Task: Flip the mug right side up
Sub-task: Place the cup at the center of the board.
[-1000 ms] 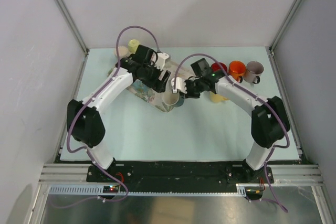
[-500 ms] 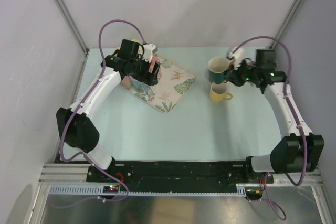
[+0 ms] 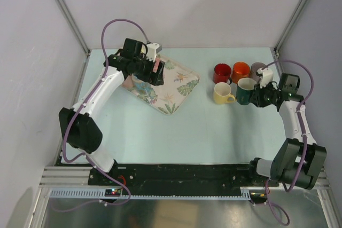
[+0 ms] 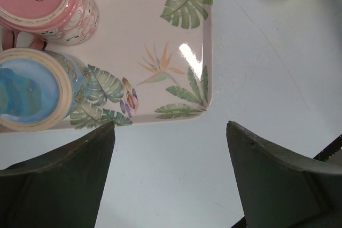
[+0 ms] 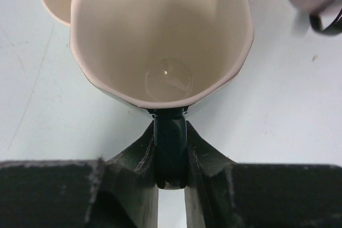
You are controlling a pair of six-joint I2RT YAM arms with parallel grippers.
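Observation:
My right gripper lowers the green mug (image 3: 246, 90) next until it stands on the tabletop beside the yellow mug. It then releases the green mug's handle, since its opening already faces up.
My right gripper (image 3: 258, 95) (image 5: 171, 148) is shut on the handle of a dark green mug (image 3: 246, 90) with a cream inside (image 5: 160, 36). The mug is upright, mouth up, beside the yellow mug (image 3: 222, 93); whether it rests on the table I cannot tell. My left gripper (image 3: 157, 72) (image 4: 170, 132) is open and empty above the near edge of the floral tray (image 3: 176, 86) (image 4: 176, 57). Two mugs stand upside down on the tray: a pink one (image 4: 51, 4) and a blue floral one (image 4: 37, 92).
A red mug (image 3: 222, 71), an orange mug (image 3: 240, 70) and a grey mug (image 3: 258, 69) stand upright in a row behind the green one. The frame posts and walls close in the table at the back and sides.
My right arm has carried the green mug from the table's middle out to the right beside the yellow mug. My left arm has pulled back over the tray.

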